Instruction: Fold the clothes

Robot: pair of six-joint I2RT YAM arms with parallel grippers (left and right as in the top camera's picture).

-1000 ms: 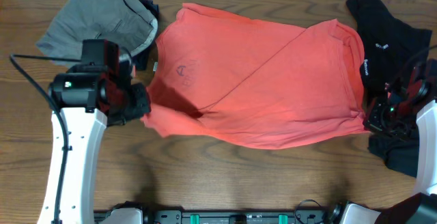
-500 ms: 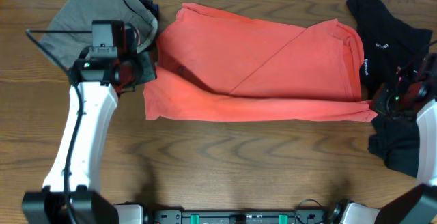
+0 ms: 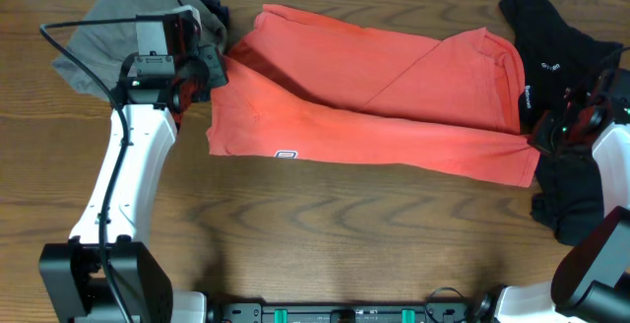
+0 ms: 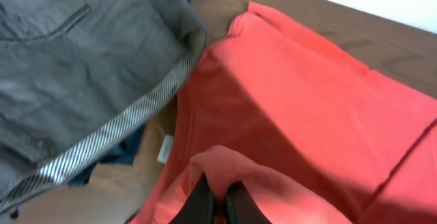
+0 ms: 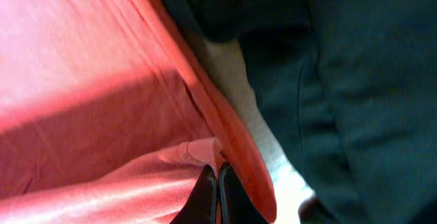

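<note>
With the held edge still raised over its shadow, I will lower my left gripper slightly outward onto the shirt's flat layer beside the shorts and release the cloth.
The coral-red T-shirt (image 3: 374, 106) lies across the middle of the table, its near half lifted and carried toward the far side. My left gripper (image 3: 204, 72) is shut on the shirt's left edge; the left wrist view shows a fold of red cloth (image 4: 225, 176) pinched between the fingers (image 4: 220, 198). My right gripper (image 3: 544, 131) is shut on the shirt's right edge; in the right wrist view the fingers (image 5: 213, 186) clamp red cloth (image 5: 102, 80). Grey-khaki shorts (image 3: 128, 23) lie at the far left over a navy piece (image 3: 215, 13). The black shirt (image 3: 561, 47) lies at the right.
The shorts' striped waistband (image 4: 109, 135) and the navy cloth (image 4: 109, 159) sit just left of my left gripper. Black cloth (image 5: 355, 80) lies right beside my right gripper. Bare wooden table (image 3: 345, 234) runs along the front.
Both grippers have moved toward the far side of the table, drawing the shirt's near edge up over it. A small white label now shows near the shirt's front left.
</note>
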